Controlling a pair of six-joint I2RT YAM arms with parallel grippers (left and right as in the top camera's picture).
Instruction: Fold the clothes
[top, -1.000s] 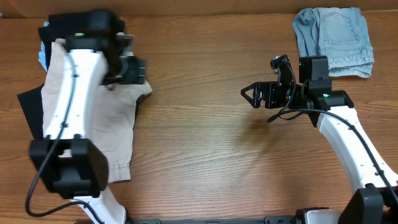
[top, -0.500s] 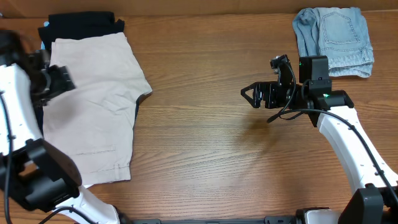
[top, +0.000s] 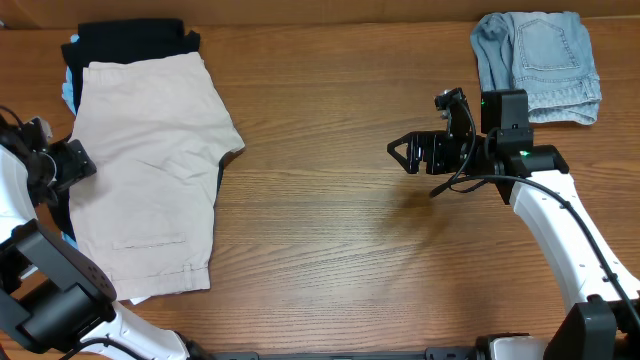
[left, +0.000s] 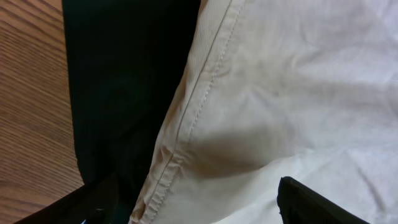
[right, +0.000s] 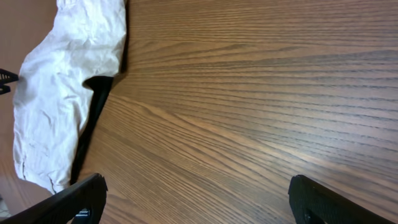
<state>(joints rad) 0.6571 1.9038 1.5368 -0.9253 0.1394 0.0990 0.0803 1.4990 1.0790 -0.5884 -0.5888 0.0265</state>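
My left gripper should move down slightly next and pinch the beige cloth between its open fingers, which are on either side of the stitched hem.
Pale beige khaki shorts (top: 150, 170) lie folded flat at the table's left, on top of black garments (top: 130, 38). In the left wrist view the shorts' stitched hem (left: 186, 118) lies over black fabric (left: 124, 87). My left gripper (top: 72, 162) is open at the shorts' left edge, its fingers straddling the hem (left: 199, 205). Faded blue denim shorts (top: 538, 62) lie folded at the far right. My right gripper (top: 405, 152) is open and empty above bare wood at centre right (right: 199, 199); its view shows the khaki shorts (right: 62, 93) far off.
The wooden table (top: 340, 230) spreads between the two piles. A bit of light blue fabric (top: 68, 95) peeks out at the left under the black garments.
My left arm has swung from over the shorts' top out to the left edge, uncovering the flat khaki shorts. The right arm has not moved.
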